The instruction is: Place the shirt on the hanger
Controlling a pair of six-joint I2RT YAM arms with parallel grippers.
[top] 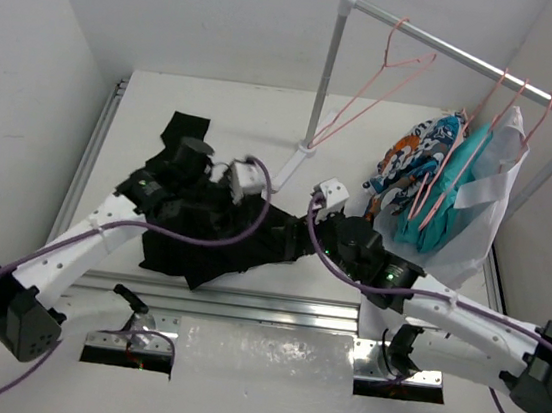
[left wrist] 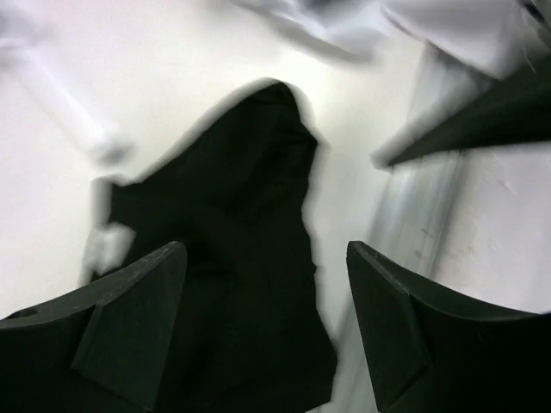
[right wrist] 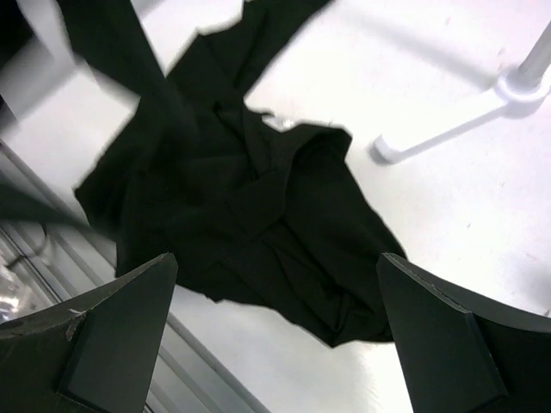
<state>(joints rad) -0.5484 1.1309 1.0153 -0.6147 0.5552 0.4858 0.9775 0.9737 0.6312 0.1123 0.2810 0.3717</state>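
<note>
The shirt's raised fold near the rack's foot can be grasped, so the robot's right gripper should next go to the left in the top view and down onto it.
The black shirt [top: 213, 241] lies crumpled on the white table, centre-left. The empty pink hanger [top: 393, 72] hangs by its hook on the rack's rail at the back, apart from both grippers. My left gripper [top: 220, 200] is open and empty above the shirt's upper part; in the blurred left wrist view, the cloth [left wrist: 232, 258] lies below and between the spread fingers of this gripper [left wrist: 265, 251]. My right gripper [top: 300, 235] is open and empty above the shirt's right end; in the right wrist view, the bunched cloth [right wrist: 258, 198] lies just beyond this gripper [right wrist: 277, 260].
The white rack's post [top: 324, 81] and foot [right wrist: 508, 90] stand just behind the shirt. Patterned, teal and white garments [top: 440, 186] hang on other pink hangers at the right. An aluminium rail [top: 244, 303] runs along the table's near edge.
</note>
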